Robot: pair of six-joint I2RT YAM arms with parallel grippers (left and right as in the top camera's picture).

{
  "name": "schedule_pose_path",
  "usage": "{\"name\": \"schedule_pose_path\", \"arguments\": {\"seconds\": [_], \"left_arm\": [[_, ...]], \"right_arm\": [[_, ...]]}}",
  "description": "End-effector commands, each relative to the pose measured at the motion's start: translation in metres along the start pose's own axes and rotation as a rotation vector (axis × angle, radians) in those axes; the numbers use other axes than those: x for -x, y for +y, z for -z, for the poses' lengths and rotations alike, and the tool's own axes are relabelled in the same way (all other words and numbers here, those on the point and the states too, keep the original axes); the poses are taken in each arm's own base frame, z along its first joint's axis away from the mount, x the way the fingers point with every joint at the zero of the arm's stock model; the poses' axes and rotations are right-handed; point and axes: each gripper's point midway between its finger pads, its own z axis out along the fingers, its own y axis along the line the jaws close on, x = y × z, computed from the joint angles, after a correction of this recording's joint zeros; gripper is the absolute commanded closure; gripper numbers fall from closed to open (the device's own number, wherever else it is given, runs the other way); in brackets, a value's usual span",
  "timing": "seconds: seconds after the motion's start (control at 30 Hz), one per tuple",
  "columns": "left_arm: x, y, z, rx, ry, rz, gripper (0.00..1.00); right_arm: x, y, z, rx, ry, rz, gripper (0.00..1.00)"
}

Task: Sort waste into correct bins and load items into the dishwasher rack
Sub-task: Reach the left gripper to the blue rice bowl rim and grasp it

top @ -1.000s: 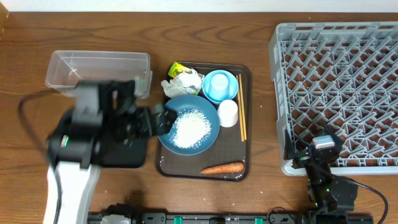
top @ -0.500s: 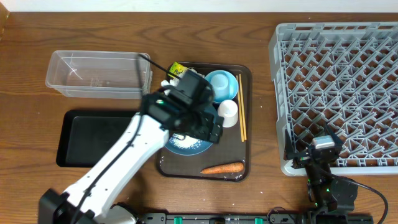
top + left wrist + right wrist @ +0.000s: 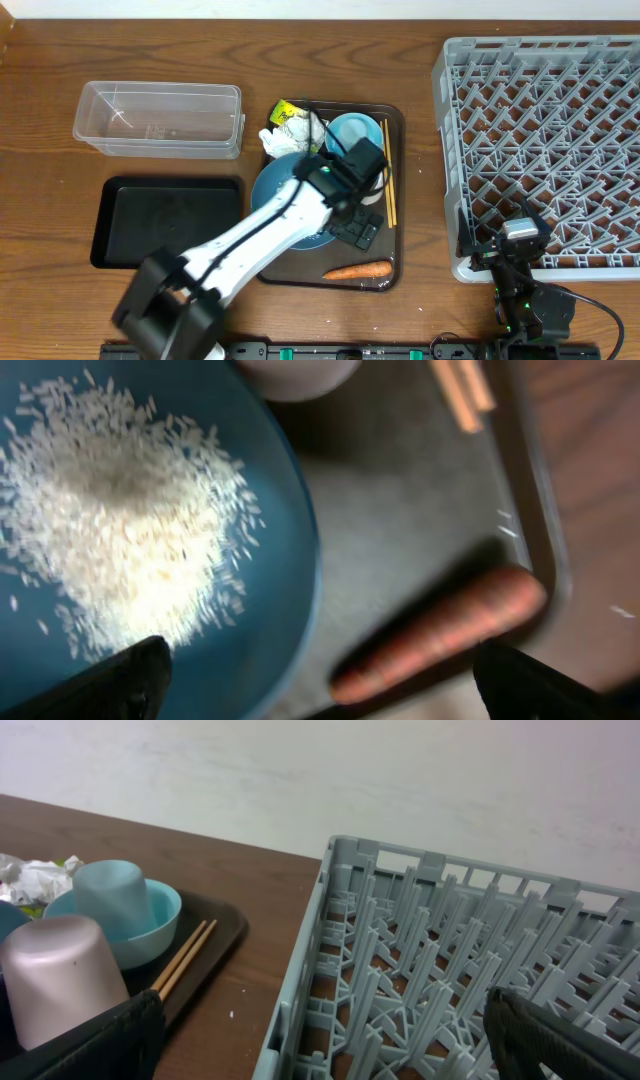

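The left gripper moves down onto that rim next, since the dish's near rim on the carrot's side already runs between my open fingers.
My left gripper is open and empty, low over the brown serving tray, between the dark-blue dish and the orange carrot. In the left wrist view the open gripper spans the rim of the dish, which holds white rice, and the carrot. Crumpled tissue and a yellow-green wrapper lie at the tray's back. The light-blue cup sits in the light-blue bowl. Chopsticks lie along the tray's right side. The arm mostly hides the white cup. My right gripper is open and empty beside the grey rack.
A clear plastic tub stands at the back left, with a black tray in front of it. The rack's near corner is close to my right gripper. Bare wood lies between the serving tray and the rack.
My left arm swung right, from above the black tray across the dish to the gap between dish and carrot. The right arm has not moved.
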Motion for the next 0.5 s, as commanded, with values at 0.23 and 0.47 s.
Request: {"name": "schedule_pose_path", "arguments": {"seconds": [0.23, 0.47], "left_arm": [[0.007, 0.017, -0.050, 0.116, 0.057, 0.001, 0.23], [0.006, 0.016, -0.051, 0.116, 0.062, -0.002, 0.36]], "right_arm": [[-0.001, -0.003, 0.000, -0.015, 0.001, 0.006, 0.01], [-0.001, -0.003, 0.000, -0.014, 0.001, 0.006, 0.01]]}}
